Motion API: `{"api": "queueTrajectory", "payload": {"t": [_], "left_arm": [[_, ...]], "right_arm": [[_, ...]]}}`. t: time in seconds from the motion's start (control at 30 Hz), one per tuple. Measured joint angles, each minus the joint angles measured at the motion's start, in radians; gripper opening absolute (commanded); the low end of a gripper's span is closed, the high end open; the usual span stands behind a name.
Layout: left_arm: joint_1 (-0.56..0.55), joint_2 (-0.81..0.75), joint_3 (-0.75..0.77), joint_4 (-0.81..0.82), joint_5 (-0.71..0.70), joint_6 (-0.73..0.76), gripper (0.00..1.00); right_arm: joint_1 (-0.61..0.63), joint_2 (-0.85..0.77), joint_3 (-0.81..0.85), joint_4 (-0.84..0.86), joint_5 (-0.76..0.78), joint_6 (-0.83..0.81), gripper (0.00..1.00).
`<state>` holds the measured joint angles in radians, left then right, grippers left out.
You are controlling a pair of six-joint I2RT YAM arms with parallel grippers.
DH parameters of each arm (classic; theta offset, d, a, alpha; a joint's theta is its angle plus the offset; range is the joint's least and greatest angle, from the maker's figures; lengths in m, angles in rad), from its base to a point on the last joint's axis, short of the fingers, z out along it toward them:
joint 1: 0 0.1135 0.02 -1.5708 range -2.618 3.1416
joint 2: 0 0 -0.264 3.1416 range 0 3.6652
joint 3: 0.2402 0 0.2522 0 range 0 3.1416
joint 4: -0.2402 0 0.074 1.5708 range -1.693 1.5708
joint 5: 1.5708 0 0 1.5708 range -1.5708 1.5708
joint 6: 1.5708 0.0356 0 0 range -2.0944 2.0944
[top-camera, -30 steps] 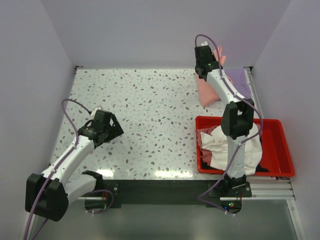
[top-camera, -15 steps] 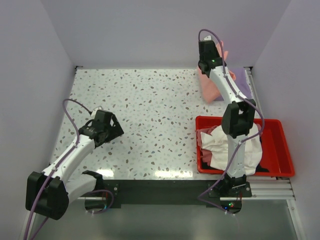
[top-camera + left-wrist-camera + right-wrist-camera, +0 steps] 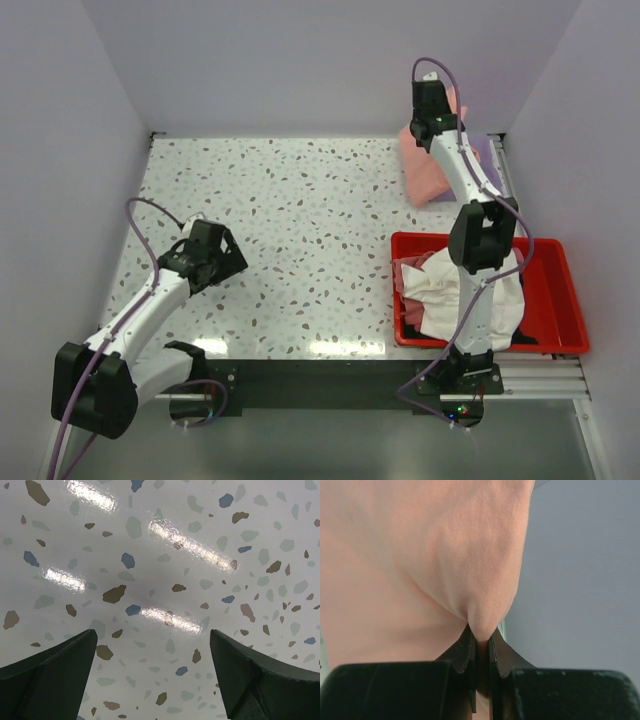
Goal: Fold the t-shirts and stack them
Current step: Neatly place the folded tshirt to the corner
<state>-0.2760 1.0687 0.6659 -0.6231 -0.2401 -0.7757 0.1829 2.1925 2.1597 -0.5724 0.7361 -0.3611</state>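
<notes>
The right gripper moves to the right in the top view and down next, releasing the salmon-pink t-shirt's edge over the lavender t-shirt [image 3: 484, 160], which still lies partly uncovered.
The folded salmon-pink t-shirt [image 3: 428, 168] hangs at the table's far right corner, over the lavender t-shirt [image 3: 484, 160] that lies flat there. My right gripper [image 3: 443, 100] is shut on a pinch of the pink cloth [image 3: 470, 565] and holds its top edge up by the back wall. A cream-white t-shirt [image 3: 462, 290] lies crumpled in the red bin [image 3: 560, 300], with a strip of black cloth [image 3: 522, 341] at its near edge. My left gripper [image 3: 238, 262] is open and empty, low over the bare table [image 3: 165, 570] at the left.
The red bin stands at the near right beside the right arm's base. Grey walls enclose the table at the back and both sides. The speckled tabletop [image 3: 300, 220] stretches between the two arms.
My right gripper has carried the pink t-shirt to the right and farther back, so it now hangs over the lavender one. The left arm has not moved.
</notes>
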Motion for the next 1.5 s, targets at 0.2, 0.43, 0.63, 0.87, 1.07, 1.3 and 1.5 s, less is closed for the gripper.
{"api": "queueTrajectory", "payload": {"t": [0.2, 0.43, 0.63, 0.87, 1.07, 1.3, 1.5], "left_arm": [[0.000, 0.002, 0.000, 0.000, -0.002, 0.000, 1.00], [0.000, 0.003, 0.008, -0.004, -0.008, -0.004, 1.00], [0.000, 0.010, 0.031, -0.023, -0.011, -0.012, 1.00], [0.000, 0.011, 0.046, -0.045, -0.016, -0.024, 1.00], [0.000, 0.011, 0.061, -0.054, -0.018, -0.026, 1.00], [0.000, 0.005, 0.066, -0.055, -0.018, -0.026, 1.00], [0.000, -0.012, 0.079, -0.053, -0.018, -0.025, 1.00]], "right_arm": [[-0.059, 0.039, 0.000, 0.011, -0.023, 0.021, 0.00], [-0.147, 0.125, 0.000, 0.048, -0.081, 0.035, 0.00], [-0.208, 0.216, 0.032, 0.075, -0.126, 0.062, 0.19], [-0.257, 0.260, 0.054, 0.088, -0.151, 0.107, 0.99], [-0.270, 0.260, 0.068, 0.097, -0.151, 0.137, 0.99], [-0.269, 0.243, 0.048, 0.099, -0.156, 0.177, 0.99], [-0.269, 0.105, -0.083, 0.107, -0.208, 0.217, 0.99]]}}
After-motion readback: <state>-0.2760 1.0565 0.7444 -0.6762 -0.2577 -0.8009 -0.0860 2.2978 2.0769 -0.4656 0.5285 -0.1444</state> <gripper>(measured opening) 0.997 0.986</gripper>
